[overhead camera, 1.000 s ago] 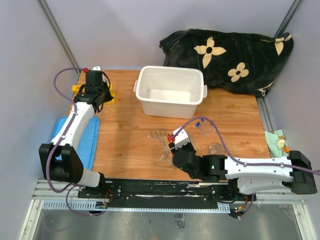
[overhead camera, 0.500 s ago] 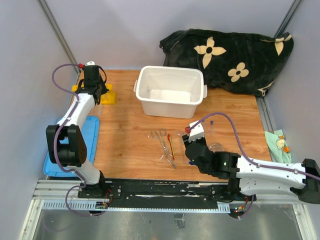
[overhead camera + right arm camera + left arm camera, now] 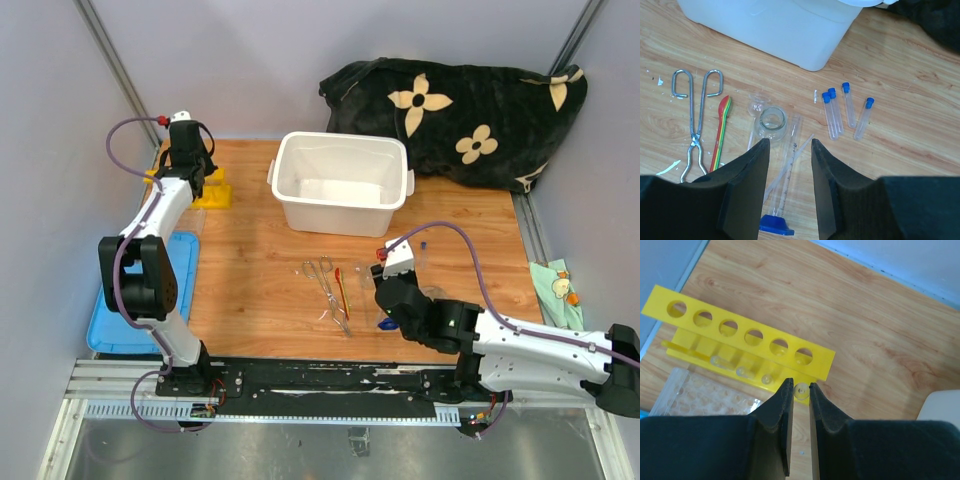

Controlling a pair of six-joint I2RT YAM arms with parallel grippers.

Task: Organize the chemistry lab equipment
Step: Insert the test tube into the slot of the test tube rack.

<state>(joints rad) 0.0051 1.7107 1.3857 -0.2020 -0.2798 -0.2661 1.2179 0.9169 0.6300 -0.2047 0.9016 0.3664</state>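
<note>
My left gripper comes down to the end of the rack's near row [image 3: 218, 192] [image 3: 802, 380] next, to release the clear tube beside those standing there.
The yellow holed tube rack [image 3: 747, 322] [image 3: 213, 190] stands at the table's far left. My left gripper [image 3: 797, 384] [image 3: 189, 165] hangs over its near right end, jaws narrow, shut on a clear tube [image 3: 801, 390] seen end-on between the tips. My right gripper [image 3: 789, 145] [image 3: 386, 303] is open above a lying blue-based glass piece [image 3: 785, 195] and a thin glass rod [image 3: 799, 151]. A small clear beaker [image 3: 772, 124] stands just ahead of it. Several blue-capped tubes [image 3: 840, 112] lie to the right. Metal tweezers [image 3: 695, 125] [image 3: 324, 282] and a thin red-orange tool [image 3: 721, 132] [image 3: 342, 292] lie to the left.
The white bin [image 3: 342, 185] [image 3: 775, 30] stands mid-table at the back, with the black flowered blanket [image 3: 460, 115] behind it on the right. A blue lid [image 3: 180, 285] lies along the left edge. A clear dimpled plate [image 3: 695, 395] sits beside the rack.
The left arm has straightened and its wrist has shifted towards the back over the rack. The right arm has swung right, from over the tweezers to over the glassware.
</note>
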